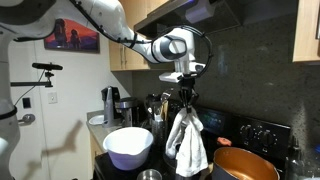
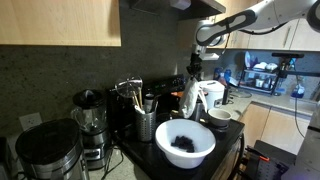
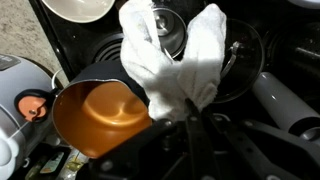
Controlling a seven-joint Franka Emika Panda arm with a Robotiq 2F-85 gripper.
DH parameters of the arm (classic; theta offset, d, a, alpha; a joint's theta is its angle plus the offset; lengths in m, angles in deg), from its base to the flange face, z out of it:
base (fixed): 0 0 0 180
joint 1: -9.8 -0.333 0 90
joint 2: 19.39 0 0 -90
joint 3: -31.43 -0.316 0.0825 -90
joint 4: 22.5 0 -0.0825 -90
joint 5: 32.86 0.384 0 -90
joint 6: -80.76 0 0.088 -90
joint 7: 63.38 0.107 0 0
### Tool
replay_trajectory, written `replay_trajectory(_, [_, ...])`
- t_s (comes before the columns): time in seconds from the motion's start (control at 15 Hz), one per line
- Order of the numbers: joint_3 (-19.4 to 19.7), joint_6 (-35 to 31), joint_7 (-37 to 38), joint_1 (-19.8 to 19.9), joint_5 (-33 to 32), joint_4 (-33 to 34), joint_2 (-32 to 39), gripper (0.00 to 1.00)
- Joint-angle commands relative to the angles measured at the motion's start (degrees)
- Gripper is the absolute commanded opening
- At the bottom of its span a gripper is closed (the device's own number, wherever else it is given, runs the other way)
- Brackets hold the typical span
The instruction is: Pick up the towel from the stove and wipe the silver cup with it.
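Observation:
My gripper should next move back and up before it lets go of the towel (image 1: 186, 140), as the towel still hangs down beside the tall silver cup (image 1: 150, 175).
My gripper (image 1: 185, 105) is shut on the white towel (image 1: 186, 140), which hangs from the jaws above the black stove (image 1: 245, 135). It also shows in an exterior view (image 2: 192, 95), and in the wrist view the towel (image 3: 175, 55) drapes down from the gripper (image 3: 190, 112). The silver cup (image 3: 168, 28) stands on the stove under the towel, partly covered by it. A small silver cup-like rim (image 1: 150, 175) also shows at the bottom edge of an exterior view.
A copper pan (image 1: 245, 165) sits on the stove, seen also in the wrist view (image 3: 95, 115). A large white bowl (image 1: 128, 146) stands nearby (image 2: 185, 143). A utensil holder (image 2: 146, 122), blender (image 2: 90, 125) and kettle (image 1: 109, 103) line the counter.

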Motion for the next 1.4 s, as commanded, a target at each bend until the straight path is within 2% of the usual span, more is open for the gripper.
replay_trajectory(0.0, [0.2, 6.3, -5.6, 0.9, 1.8, 3.0, -2.3, 0.01])
replay_trajectory(0.27, [0.9, 11.7, -11.8, 1.4, 3.1, 4.0, -5.6, 0.01])
replay_trajectory(0.53, [1.8, 13.6, -17.1, 1.6, 8.5, 2.9, -11.0, 0.01])
replay_trajectory(0.93, [2.2, 18.9, -24.1, 0.1, 17.3, -1.9, -19.0, 0.01])
replay_trajectory(1.13, [2.1, 23.1, -26.0, -1.1, 18.8, -4.2, -23.2, 0.01])
replay_trajectory(1.33, [1.6, 23.6, -25.4, -2.5, 18.8, -8.3, -26.4, 0.01])
